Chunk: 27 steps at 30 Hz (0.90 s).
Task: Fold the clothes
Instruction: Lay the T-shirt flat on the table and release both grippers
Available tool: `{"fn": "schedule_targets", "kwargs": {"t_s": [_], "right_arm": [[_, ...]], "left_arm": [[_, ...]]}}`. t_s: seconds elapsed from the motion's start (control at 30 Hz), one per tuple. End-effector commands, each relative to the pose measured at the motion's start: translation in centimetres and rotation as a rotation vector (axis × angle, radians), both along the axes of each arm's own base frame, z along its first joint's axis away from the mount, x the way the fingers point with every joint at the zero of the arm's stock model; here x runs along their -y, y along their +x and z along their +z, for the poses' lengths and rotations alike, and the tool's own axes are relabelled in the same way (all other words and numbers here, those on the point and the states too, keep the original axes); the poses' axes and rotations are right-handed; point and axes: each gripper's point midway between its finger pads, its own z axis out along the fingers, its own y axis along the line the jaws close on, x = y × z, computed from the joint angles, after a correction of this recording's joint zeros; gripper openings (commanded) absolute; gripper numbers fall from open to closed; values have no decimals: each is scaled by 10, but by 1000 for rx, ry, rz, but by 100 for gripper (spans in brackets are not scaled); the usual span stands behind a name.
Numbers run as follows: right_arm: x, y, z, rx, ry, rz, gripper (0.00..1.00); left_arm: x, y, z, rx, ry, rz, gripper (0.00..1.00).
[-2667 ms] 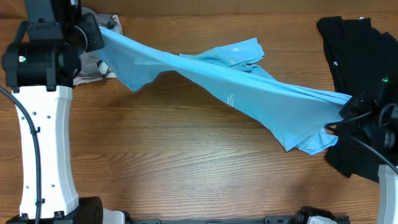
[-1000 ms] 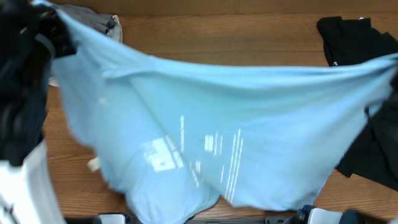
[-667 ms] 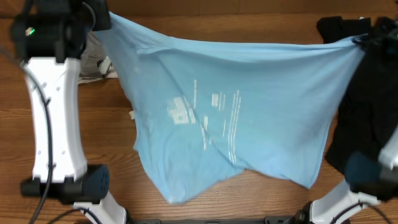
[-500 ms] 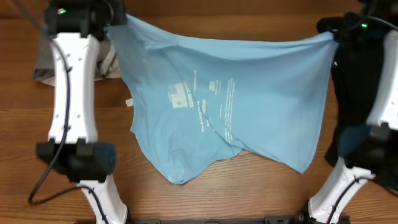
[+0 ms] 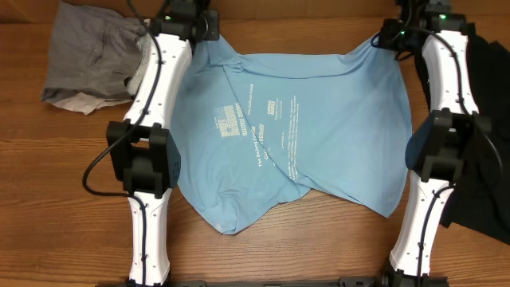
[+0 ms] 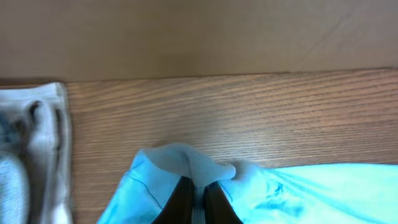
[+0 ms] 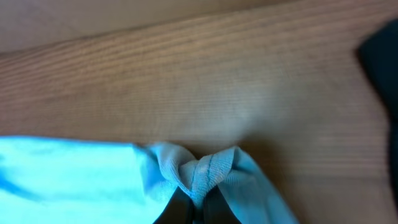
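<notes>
My left gripper should next go down slightly to the tabletop at the shirt's far edge (image 5: 215,45) (image 6: 188,160) and let go of the pinched corner, as the shirt's body already lies spread out.
The light blue T-shirt (image 5: 295,135) with white print lies spread on the table, its top edge stretched between my two grippers at the far side. My left gripper (image 5: 209,32) is shut on the shirt's top left corner, seen pinched between the fingers in the left wrist view (image 6: 198,186). My right gripper (image 5: 382,38) is shut on the top right corner, a bunched fold in the right wrist view (image 7: 202,180). The shirt's lower part lies rumpled near the front.
A grey and beige pile of garments (image 5: 92,60) lies at the back left, its edge in the left wrist view (image 6: 31,155). A black garment (image 5: 486,119) lies along the right side, behind the right arm. Both arms reach over the table's sides.
Both grippers have carried the shirt from held up high to the far side and lowered it. The shirt now lies spread flat on the table.
</notes>
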Motion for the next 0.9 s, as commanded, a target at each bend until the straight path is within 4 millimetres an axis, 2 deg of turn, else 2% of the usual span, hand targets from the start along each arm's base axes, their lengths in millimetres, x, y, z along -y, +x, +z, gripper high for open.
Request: {"fn": "schedule_targets", "kwargs": {"t_s": [0.0, 0.13, 0.17, 0.2, 0.23, 0.3, 0.33, 0.37, 0.5, 0.57, 0.63, 0.67, 0.73, 0.77, 0.87], "right_arm": [[-6, 14, -17, 27, -10, 14, 4], [0, 35, -23, 94, -14, -47, 5], [1, 41, -20, 118, -5, -61, 28], [1, 44, -18, 132, -3, -65, 55], [3, 49, -12, 160, 7, -81, 78], [9, 52, 2, 188, 9, -96, 100], [12, 51, 9, 195, 11, -104, 100], [20, 48, 29, 211, 14, -123, 100], [35, 31, 83, 244, 12, -152, 100], [38, 16, 115, 255, 9, -161, 100], [39, -4, 147, 257, 8, -169, 100], [39, -12, 156, 256, 8, -170, 100], [34, -36, 181, 240, 8, -170, 100], [30, -57, 194, 217, -9, -148, 100], [23, -91, 212, 171, -9, -142, 100]], "left_arm": [[-1, 6, -12, -1, -3, 20, 4], [-1, 6, -18, -11, -9, 31, 4], [-1, 6, -18, -11, -10, 31, 4], [-2, 6, -18, -10, -10, 32, 5], [-2, 6, -18, -11, -10, 33, 22], [-3, 6, -19, -14, -9, 34, 64], [-4, 5, -19, -16, -9, 35, 80], [-6, 4, -15, -18, -8, 38, 100], [-12, -3, 13, 0, -11, 45, 100], [-15, -8, 36, 20, -15, 49, 100], [-18, -18, 68, 48, -21, 50, 100], [-19, -23, 79, 56, -23, 50, 100], [-21, -37, 104, 71, -28, 48, 100], [-21, -54, 123, 65, -35, 39, 100], [-19, -84, 145, 34, -49, 15, 100]]}}
